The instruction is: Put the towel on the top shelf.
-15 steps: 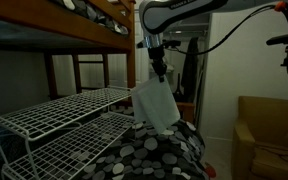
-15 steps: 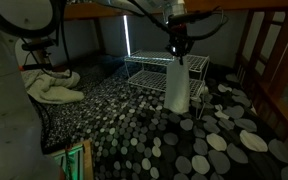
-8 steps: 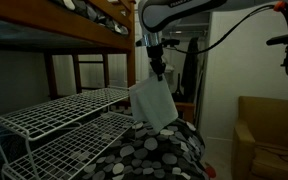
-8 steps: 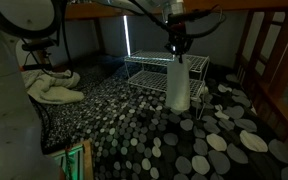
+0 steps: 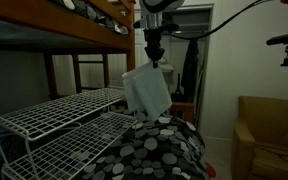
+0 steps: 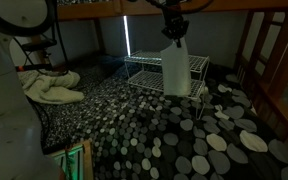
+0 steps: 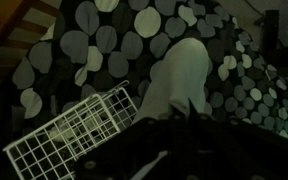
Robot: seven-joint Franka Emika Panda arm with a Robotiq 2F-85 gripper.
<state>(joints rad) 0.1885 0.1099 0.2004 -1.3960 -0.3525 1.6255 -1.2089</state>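
Note:
The towel (image 5: pixel 146 93) still hangs beside the top shelf's near end (image 5: pixel 103 95), so next I will tilt my gripper and swing it outward over the rack's wires to that end to release the towel.
The pale cream-white towel (image 5: pixel 146 93) hangs limp from my gripper (image 5: pixel 154 62), which is shut on its top edge. It also shows in an exterior view (image 6: pixel 175 69) under the gripper (image 6: pixel 173 36). It hangs beside the near end of the white wire rack, about level with the top shelf (image 5: pixel 59 108), which also shows in an exterior view (image 6: pixel 167 60). In the wrist view the towel (image 7: pixel 179 80) hangs down below the dark jaws (image 7: pixel 180 118), with the rack corner (image 7: pixel 79 133) to its left.
Black bedding with grey-white spots (image 6: pixel 154 130) lies under the rack. The lower wire tier (image 5: pixel 69 145) sits below the top shelf. A brown wooden bunk frame (image 5: pixel 74 35) is overhead. A crumpled pale cloth (image 6: pixel 54 85) lies at the side. A tan armchair (image 5: pixel 269 135) stands nearby.
My gripper has lifted the towel higher and shifted it slightly toward the rack. The towel's lower edge has risen clear of the spotted bedding.

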